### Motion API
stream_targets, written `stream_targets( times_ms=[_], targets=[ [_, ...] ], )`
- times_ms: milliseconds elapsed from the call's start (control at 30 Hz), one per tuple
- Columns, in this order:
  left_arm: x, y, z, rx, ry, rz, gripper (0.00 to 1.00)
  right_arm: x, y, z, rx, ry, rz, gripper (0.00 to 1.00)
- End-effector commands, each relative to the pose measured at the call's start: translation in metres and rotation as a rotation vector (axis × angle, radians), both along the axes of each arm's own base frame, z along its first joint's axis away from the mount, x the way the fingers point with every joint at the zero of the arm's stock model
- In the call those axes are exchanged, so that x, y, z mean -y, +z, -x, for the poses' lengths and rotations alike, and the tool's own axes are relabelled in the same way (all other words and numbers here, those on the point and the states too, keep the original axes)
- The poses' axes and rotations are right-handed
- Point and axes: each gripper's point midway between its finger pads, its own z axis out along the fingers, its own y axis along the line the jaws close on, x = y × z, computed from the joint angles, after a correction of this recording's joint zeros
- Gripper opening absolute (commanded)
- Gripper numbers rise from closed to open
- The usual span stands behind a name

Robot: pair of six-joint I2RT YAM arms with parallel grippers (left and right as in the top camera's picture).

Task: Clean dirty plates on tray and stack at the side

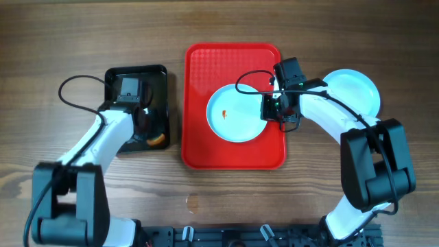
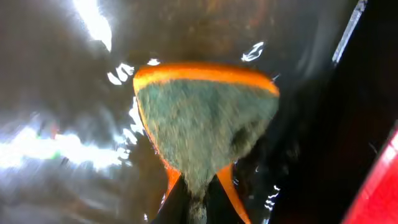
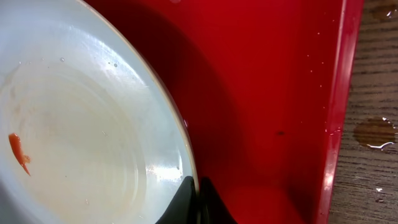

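Note:
The pale-blue plate is smeared, so my left gripper will next lift, cross and wipe it, then lower the sponge [image 2: 205, 118] onto the black tray's bottom and release it.
A pale-blue plate [image 1: 233, 113] with a small orange-red smear [image 1: 225, 113] lies on the red tray [image 1: 206, 151]. My right gripper [image 1: 271, 108] is shut on this plate's right rim. In the right wrist view the fingers [image 3: 198, 199] pinch the rim of the plate [image 3: 93, 143], one inside and one outside, above the tray [image 3: 267, 93]. A clean plate [image 1: 353, 89] rests on the table to the tray's right. My left gripper [image 1: 147, 127] is over the black tray [image 1: 110, 74], shut on an orange-and-green sponge [image 2: 205, 118].
The black tray's wet floor [image 2: 62, 93] glistens under the sponge. The red tray's edge [image 2: 379, 186] shows at the lower right of the left wrist view. Water spots lie on the wooden table [image 1: 192, 202], one beside the tray's rim [image 3: 373, 134].

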Motion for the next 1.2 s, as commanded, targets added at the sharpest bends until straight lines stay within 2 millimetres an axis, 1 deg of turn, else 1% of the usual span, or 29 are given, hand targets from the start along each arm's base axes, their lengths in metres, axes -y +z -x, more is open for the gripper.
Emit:
stream_targets(
  times_ms=[0, 67, 133, 200, 300, 367, 433, 467, 533, 633, 733, 767, 800, 867, 900, 933, 1000, 1167],
  targets=[
    [0.002, 0.049, -0.022, 0.156, -0.076, 0.0, 0.04, -0.002, 0.004, 0.002, 0.014, 0.023, -0.009, 0.04],
    [-0.007, 0.051, -0.023, 0.165, -0.073, -0.054, 0.04, -0.002, 0.004, 0.002, 0.015, 0.022, -0.009, 0.04],
    [-0.016, 0.043, -0.021, 0.151, -0.061, -0.1, 0.04, -0.003, 0.005, 0.001, 0.02, 0.022, -0.01, 0.04],
    [-0.016, 0.028, -0.016, 0.128, -0.062, -0.099, 0.04, -0.003, 0.005, 0.0, 0.021, 0.022, -0.011, 0.04],
    [-0.016, -0.001, -0.006, 0.093, -0.064, -0.098, 0.04, -0.003, 0.005, 0.0, 0.021, 0.023, -0.011, 0.04],
    [-0.017, -0.017, 0.0, 0.073, -0.065, -0.099, 0.04, -0.003, 0.005, 0.0, 0.021, 0.022, -0.011, 0.04],
    [-0.017, -0.027, 0.005, 0.047, -0.066, -0.101, 0.04, -0.003, 0.005, 0.0, 0.021, 0.023, -0.011, 0.04],
    [-0.017, -0.027, 0.005, 0.046, -0.067, -0.1, 0.04, -0.003, 0.005, 0.0, 0.022, 0.023, -0.01, 0.04],
    [-0.017, -0.022, 0.003, 0.055, -0.066, -0.1, 0.04, -0.003, 0.005, -0.001, 0.03, 0.027, -0.011, 0.04],
    [-0.013, -0.002, -0.004, 0.071, -0.07, -0.079, 0.04, -0.004, 0.006, -0.003, 0.044, 0.052, -0.01, 0.04],
    [-0.004, 0.033, -0.016, 0.119, -0.081, -0.037, 0.04, -0.004, 0.006, -0.004, 0.049, 0.058, -0.009, 0.04],
    [0.002, 0.049, -0.021, 0.147, -0.089, -0.012, 0.04, -0.004, 0.006, -0.004, 0.049, 0.059, -0.008, 0.04],
    [0.006, 0.058, -0.024, 0.165, -0.097, 0.008, 0.04, -0.004, 0.006, -0.004, 0.05, 0.064, -0.008, 0.04],
    [0.03, 0.087, -0.033, 0.235, -0.146, 0.102, 0.04, -0.004, 0.006, -0.004, 0.053, 0.076, -0.005, 0.04],
    [0.04, 0.094, -0.034, 0.257, -0.165, 0.131, 0.04, -0.004, 0.006, -0.004, 0.053, 0.076, -0.005, 0.04],
    [0.049, 0.1, -0.035, 0.275, -0.181, 0.154, 0.04, -0.004, 0.006, -0.004, 0.053, 0.076, -0.005, 0.04],
    [0.065, 0.103, -0.035, 0.289, -0.193, 0.183, 0.04, -0.004, 0.006, -0.004, 0.054, 0.075, -0.006, 0.04],
    [0.115, 0.098, -0.036, 0.301, -0.268, 0.229, 0.04, -0.004, 0.006, -0.004, 0.053, 0.075, -0.005, 0.04]
  ],
)
